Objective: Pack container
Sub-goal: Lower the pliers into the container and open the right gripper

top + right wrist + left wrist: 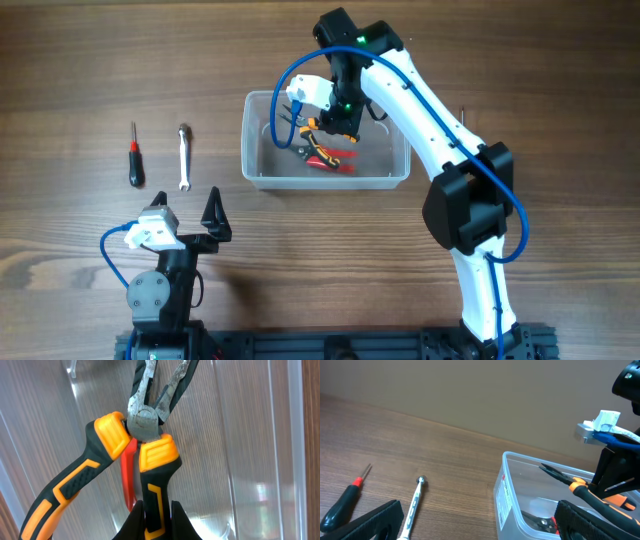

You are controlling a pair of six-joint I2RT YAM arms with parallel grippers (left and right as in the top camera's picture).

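My right gripper should lower the hanging orange-and-black pliers next and release them onto the other pliers, because the container's bottom with the red-handled pliers [128, 475] is still below it.
The clear plastic container [262, 172] sits at the table's middle; its near wall shows in the left wrist view [506, 491]. My right gripper [158, 516] is shut on one handle of orange-and-black pliers [152, 455] and holds them inside the container, above red-handled pliers [335, 161] that lie on its floor. In the overhead view the right gripper [337, 122] is over the container's middle. My left gripper [203, 222] is open and empty, near the front left, apart from the tools.
A small screwdriver with a black and red handle [135, 158] and a silver wrench [184, 156] lie on the wood left of the container. Both show in the left wrist view, the screwdriver [345, 497] and the wrench [414, 505].
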